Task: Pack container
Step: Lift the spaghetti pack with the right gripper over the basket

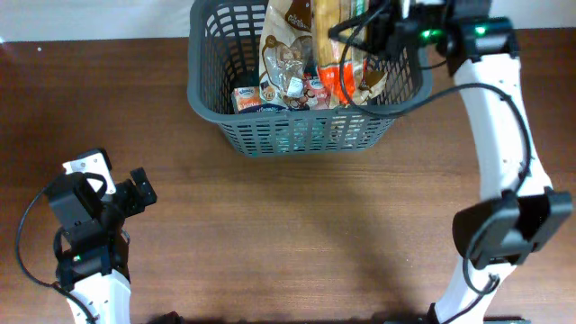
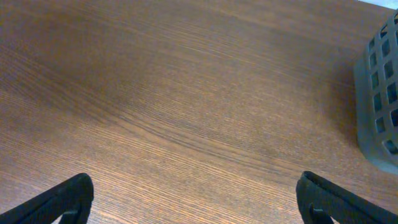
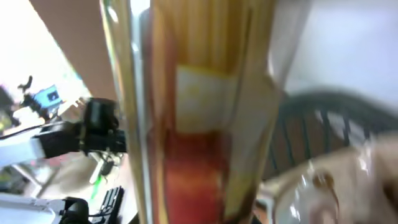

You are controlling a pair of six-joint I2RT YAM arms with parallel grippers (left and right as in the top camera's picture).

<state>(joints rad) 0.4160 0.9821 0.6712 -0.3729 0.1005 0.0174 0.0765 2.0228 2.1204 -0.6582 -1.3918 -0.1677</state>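
My right gripper next needs to move down and turn to lay the long packet over the small packets by the container's near side and let go of it, because the packet stands steeply.
The container, a dark grey slotted basket, stands at the back centre of the table. Inside lie a brown clear-windowed packet and small packets on the base. My right gripper is over the basket's right half, shut on a long yellow and orange packet that stands steeply inside. That packet fills the right wrist view and hides the fingers; the basket wall shows behind it. My left gripper is open and empty at the front left, over bare wood.
The basket's corner shows at the right edge of the left wrist view. The brown wooden table spreads in front of the basket. A pale clear packet lies low right in the right wrist view.
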